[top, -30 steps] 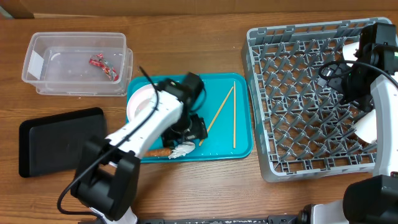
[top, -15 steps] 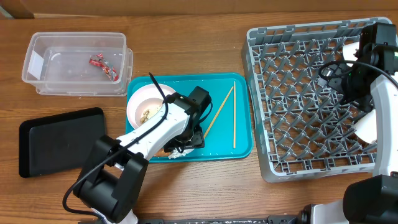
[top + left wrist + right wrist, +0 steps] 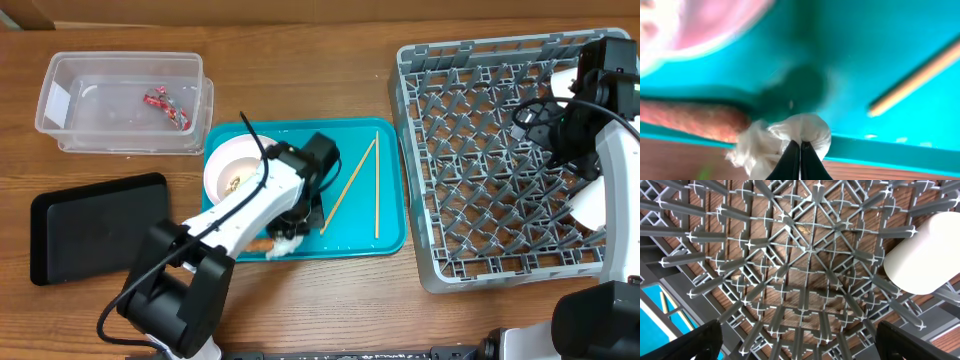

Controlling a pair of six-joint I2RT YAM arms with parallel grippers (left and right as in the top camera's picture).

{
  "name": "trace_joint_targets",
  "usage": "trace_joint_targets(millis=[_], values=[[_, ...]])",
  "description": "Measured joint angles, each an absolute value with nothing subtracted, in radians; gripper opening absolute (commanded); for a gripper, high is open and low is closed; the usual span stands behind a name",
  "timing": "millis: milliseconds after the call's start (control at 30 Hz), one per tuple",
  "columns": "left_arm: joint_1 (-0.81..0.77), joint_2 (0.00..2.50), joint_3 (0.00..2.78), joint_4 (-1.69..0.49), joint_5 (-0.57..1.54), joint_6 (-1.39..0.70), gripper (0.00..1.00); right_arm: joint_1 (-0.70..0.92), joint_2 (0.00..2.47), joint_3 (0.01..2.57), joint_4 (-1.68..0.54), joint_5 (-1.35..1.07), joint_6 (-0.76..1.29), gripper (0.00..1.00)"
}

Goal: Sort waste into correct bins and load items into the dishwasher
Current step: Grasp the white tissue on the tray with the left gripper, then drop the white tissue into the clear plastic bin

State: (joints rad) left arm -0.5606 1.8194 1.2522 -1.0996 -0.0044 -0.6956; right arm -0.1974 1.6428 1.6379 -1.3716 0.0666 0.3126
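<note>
I need my left gripper to lift the napkin (image 3: 283,246) next and carry it outward past the bowl, over the clear tub already holding a red wrapper.
My left gripper (image 3: 293,232) is down at the front edge of the teal tray (image 3: 352,232), shut on the crumpled white napkin (image 3: 283,246). In the left wrist view the black fingers (image 3: 791,162) pinch together into the napkin (image 3: 810,131), and the orange carrot (image 3: 690,120) lies just left of it. A white bowl (image 3: 230,165) with pale food scraps (image 3: 236,182) sits at the tray's left. Two chopsticks (image 3: 376,190) lie on its right half. My right gripper (image 3: 802,345) hangs open over the grey dish rack (image 3: 480,170), with nothing between its fingers.
A clear tub (image 3: 70,75) with a red wrapper (image 3: 167,106) in it stands at the back left. A black tray (image 3: 97,225) lies in front of it. A white cup (image 3: 927,255) lies in the rack near my right gripper (image 3: 553,128).
My left gripper has dropped to the tray's front edge and closed on the napkin. The right arm has stayed where it was.
</note>
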Motion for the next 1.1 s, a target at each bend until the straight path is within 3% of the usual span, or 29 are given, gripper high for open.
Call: trace_joint_targets(millis=[367, 733, 867, 967, 1000, 1100], values=[[-0.345, 1.757, 1.723, -1.256, -0.076, -0.565, 0.04, -0.197, 1.643, 1.638, -1.377, 0.068, 0.313, 1.0], [0.082, 1.775, 1.794, -0.914, -0.17, -0.516, 0.04, -0.197, 1.643, 1.638, -1.379, 0.067, 0.313, 1.0], [0.152, 1.843, 1.795, -0.843, -0.175, -0.508, 0.21, -0.197, 1.643, 1.638, -1.38, 0.067, 0.313, 1.0], [0.179, 1.915, 1.795, -0.821, -0.177, -0.495, 0.56, -0.197, 1.643, 1.638, -1.379, 0.067, 0.313, 1.0], [0.183, 1.928, 1.795, -0.815, -0.176, -0.491, 0.62, -0.197, 1.643, 1.638, -1.379, 0.067, 0.313, 1.0], [0.183, 1.936, 1.801, -0.854, -0.176, -0.464, 0.71, -0.197, 1.643, 1.638, -1.377, 0.066, 0.307, 1.0]])
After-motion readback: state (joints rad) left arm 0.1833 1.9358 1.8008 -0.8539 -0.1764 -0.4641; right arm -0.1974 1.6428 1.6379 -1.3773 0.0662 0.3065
